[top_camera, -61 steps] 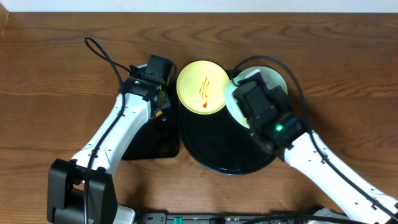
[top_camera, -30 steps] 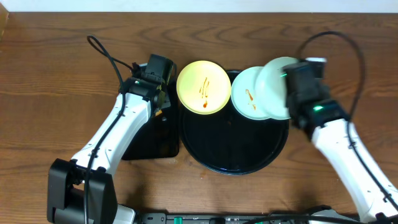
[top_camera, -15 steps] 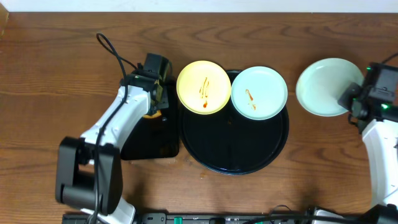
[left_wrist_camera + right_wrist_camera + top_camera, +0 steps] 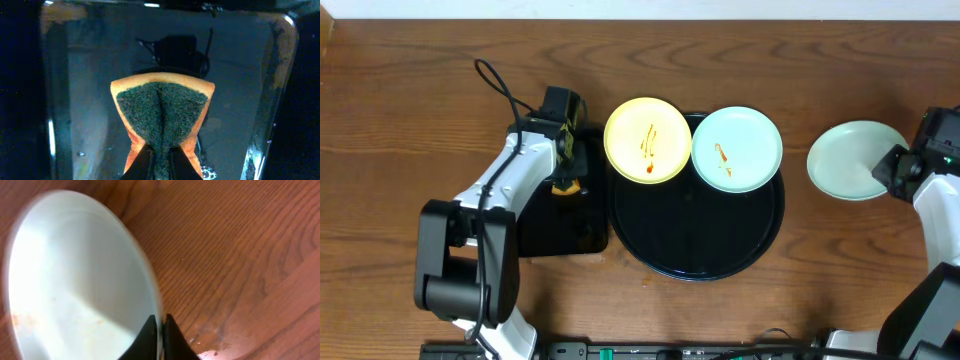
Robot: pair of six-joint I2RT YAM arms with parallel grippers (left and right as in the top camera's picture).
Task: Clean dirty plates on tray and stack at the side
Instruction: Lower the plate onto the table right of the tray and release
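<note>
Next, my left gripper lowers the folded sponge inside the rectangular tray's raised rim, then releases it on the rectangular tray's wet bottom.
On the round black tray (image 4: 700,245) rest a pale yellow plate (image 4: 647,139) and a mint plate (image 4: 737,149), both streaked with orange sauce. A second mint plate (image 4: 852,160) (image 4: 80,275) is off the tray at the right, over the wood. My right gripper (image 4: 892,170) (image 4: 161,330) is shut on its rim. My left gripper (image 4: 565,170) (image 4: 161,160) is shut on an orange sponge with a green scouring face (image 4: 161,112), pinched into a fold over the rectangular black tray (image 4: 560,225).
The rectangular tray's wet floor (image 4: 80,100) and raised rim (image 4: 280,75) lie under the sponge. Bare wood table (image 4: 240,255) lies to the right of the held plate. A black cable (image 4: 495,85) loops behind the left arm.
My right gripper carried the mint plate from the round tray out to the right, over the table. The left arm shifted a little with the sponge.
</note>
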